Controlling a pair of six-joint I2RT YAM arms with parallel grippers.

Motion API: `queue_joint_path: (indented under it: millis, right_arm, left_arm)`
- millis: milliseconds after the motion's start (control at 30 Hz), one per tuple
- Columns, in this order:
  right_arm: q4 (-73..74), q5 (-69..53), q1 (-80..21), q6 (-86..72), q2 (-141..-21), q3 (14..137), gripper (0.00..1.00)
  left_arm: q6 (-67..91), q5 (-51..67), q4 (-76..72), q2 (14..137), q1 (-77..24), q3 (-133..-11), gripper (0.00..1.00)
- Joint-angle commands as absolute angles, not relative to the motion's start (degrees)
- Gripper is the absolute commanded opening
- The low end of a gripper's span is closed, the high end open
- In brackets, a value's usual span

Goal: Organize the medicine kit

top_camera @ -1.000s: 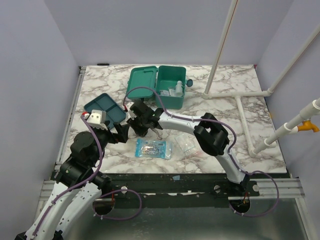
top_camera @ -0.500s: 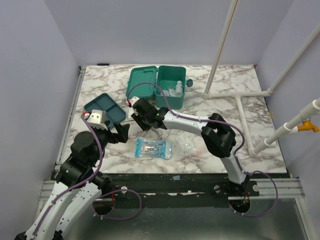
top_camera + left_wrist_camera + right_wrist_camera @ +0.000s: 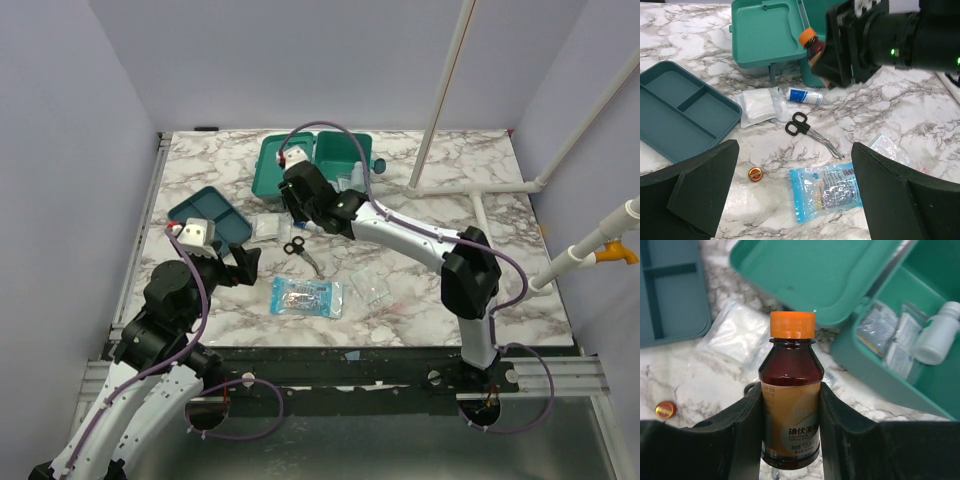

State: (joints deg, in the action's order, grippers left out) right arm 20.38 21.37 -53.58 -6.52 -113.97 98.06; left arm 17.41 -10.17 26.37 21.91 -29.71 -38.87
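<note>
I need to move my right gripper past the lid's edge and down over the sachets on the lid side of the kit, then let go of the brown bottle, because the white bottle (image 3: 937, 335) leaves those sachets uncovered.
The medicine kit (image 3: 362, 150) stands open at the back of the table, its lid (image 3: 765, 30) laid out to the left. In the right wrist view a white bottle (image 3: 937, 335) and sachets (image 3: 890, 340) lie inside the kit. My right gripper (image 3: 790, 392) is shut on a brown bottle (image 3: 790, 405) with an orange cap, held upright in the air just in front of the lid. My left gripper (image 3: 795, 190) hangs open beside the darker teal tray (image 3: 827, 190), with nothing between its fingers.
Scissors (image 3: 805, 127), a gauze pad (image 3: 757, 106), a small tube (image 3: 805, 95), a round gold tin (image 3: 755, 173) and a clear bag (image 3: 890, 150) lie on the marble. A darker teal tray (image 3: 208, 215) sits at the left. White pipes (image 3: 500, 190) stand at the right.
My right gripper has closed on the brown bottle, lifted it off the table and carried it back toward the kit. The left arm has not moved.
</note>
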Motion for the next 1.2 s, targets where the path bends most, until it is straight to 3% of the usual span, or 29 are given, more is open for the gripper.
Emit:
queue_joint_path:
  millis: [0,367,733,1167]
  right_arm:
    - [21.84,25.75,-49.23,-10.75,-111.66,102.9,0.23]
    - [23.82,25.21,-40.22,-19.45,-118.83,113.52,0.22]
    - [31.46,13.7,-33.35,-28.41,-133.51,129.25,0.23]
    - [33.27,5.8,-30.63,-30.57,-139.62,129.98,0.28]
  left_arm:
    - [17.8,-7.94,26.43,22.93,-29.79,-40.02,0.99]
    - [17.32,-0.25,25.27,27.36,-29.79,-39.7,0.99]
    - [14.95,13.49,30.99,42.65,-30.59,-44.97,0.99]
    - [6.83,5.76,35.49,57.41,-41.94,-47.33,0.98]
